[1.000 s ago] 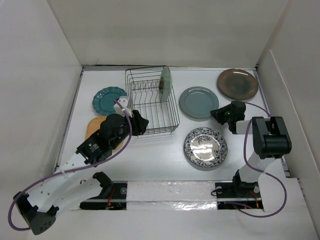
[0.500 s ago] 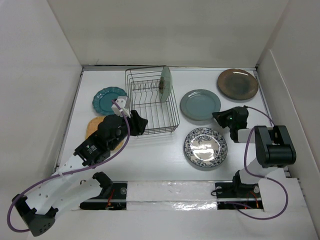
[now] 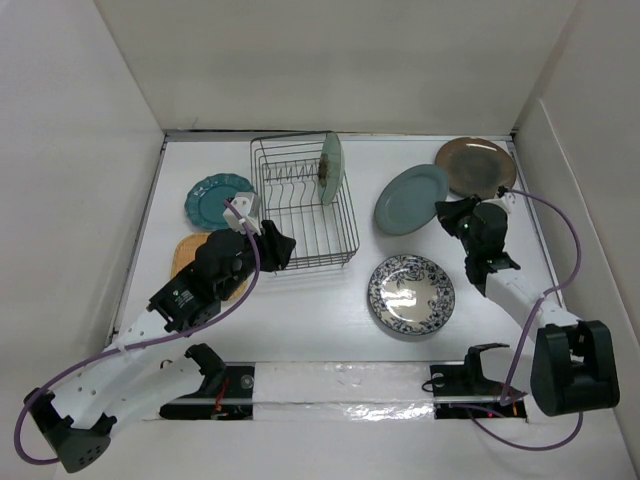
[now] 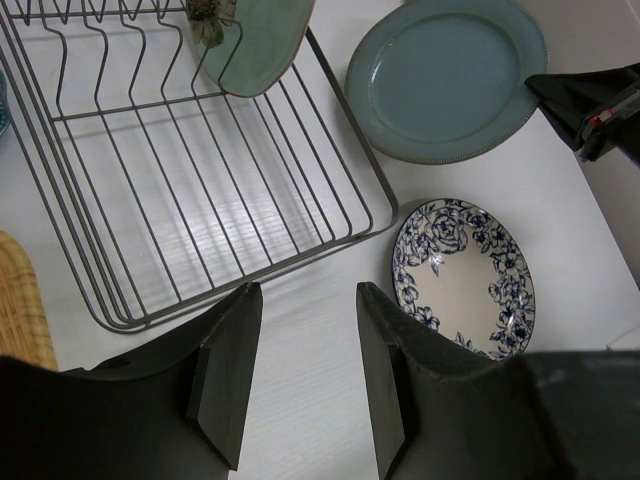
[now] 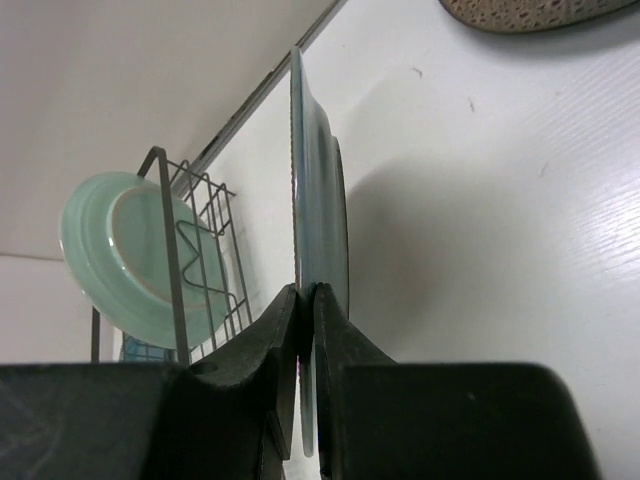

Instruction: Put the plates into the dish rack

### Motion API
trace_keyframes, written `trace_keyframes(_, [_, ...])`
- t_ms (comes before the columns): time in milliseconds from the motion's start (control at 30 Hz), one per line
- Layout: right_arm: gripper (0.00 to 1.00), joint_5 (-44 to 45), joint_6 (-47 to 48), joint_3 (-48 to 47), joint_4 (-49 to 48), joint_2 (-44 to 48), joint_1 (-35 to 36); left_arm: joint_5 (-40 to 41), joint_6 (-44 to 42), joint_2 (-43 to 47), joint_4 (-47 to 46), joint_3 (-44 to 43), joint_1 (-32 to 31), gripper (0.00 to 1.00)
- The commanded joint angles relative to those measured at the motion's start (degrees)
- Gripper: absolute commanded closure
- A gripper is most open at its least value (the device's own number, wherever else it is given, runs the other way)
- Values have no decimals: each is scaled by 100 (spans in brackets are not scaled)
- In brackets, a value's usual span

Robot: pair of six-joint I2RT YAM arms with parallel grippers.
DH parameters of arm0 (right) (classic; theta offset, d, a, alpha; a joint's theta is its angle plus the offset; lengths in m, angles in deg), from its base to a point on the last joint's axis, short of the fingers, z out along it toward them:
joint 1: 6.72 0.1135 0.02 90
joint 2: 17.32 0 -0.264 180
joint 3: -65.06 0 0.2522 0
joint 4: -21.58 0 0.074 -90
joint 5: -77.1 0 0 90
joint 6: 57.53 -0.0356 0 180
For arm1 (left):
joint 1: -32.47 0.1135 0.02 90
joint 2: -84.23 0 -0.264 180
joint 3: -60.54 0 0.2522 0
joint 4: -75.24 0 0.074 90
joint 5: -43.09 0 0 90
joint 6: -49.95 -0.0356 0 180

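The rack's slot beside the mint green plate [image 3: 331, 167] is empty. My right gripper should next go up, turn, swing left in the top view and lower the grey-blue plate into that slot.
My right gripper [image 3: 449, 213] is shut on the rim of the grey-blue plate [image 3: 411, 199] and holds it lifted and tilted right of the black wire dish rack [image 3: 303, 203]. In the right wrist view the plate [image 5: 318, 220] stands edge-on between the jaws [image 5: 307, 300]. The pale mint green plate [image 3: 331, 167] stands upright in the rack. My left gripper [image 4: 305, 300] is open and empty at the rack's near edge [image 4: 240, 280]. The blue-and-white plate [image 3: 411, 295], the brown plate [image 3: 476, 168], the dark teal plate [image 3: 215, 199] and the orange plate [image 3: 187, 252] lie flat on the table.
White walls enclose the table on the left, back and right. The left arm [image 3: 190, 290] partly covers the orange plate.
My right gripper has lifted the grey-blue plate off the table, tilted it up and moved it back and right. The right arm has stretched out. The left arm has barely moved.
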Motion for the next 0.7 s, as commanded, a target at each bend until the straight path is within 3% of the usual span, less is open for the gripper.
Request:
trace_keyframes(0, [100,403,123,-591,-636,553,42,-11,-89,84,-222,-104,24,60])
trace_keyframes(133, [100,702,552,-1205,31,1028,261,7,-80,84,-222,-113,24,60])
trace_keyframes(300, [100,1473,1362,-2731,1041,1161,928,-107,-97,49,-257,-105,24,60])
trace_keyframes(667, [100,1942,2400,-5186,1351,-121,2273,-125,-89,75,-266,-104,130,60])
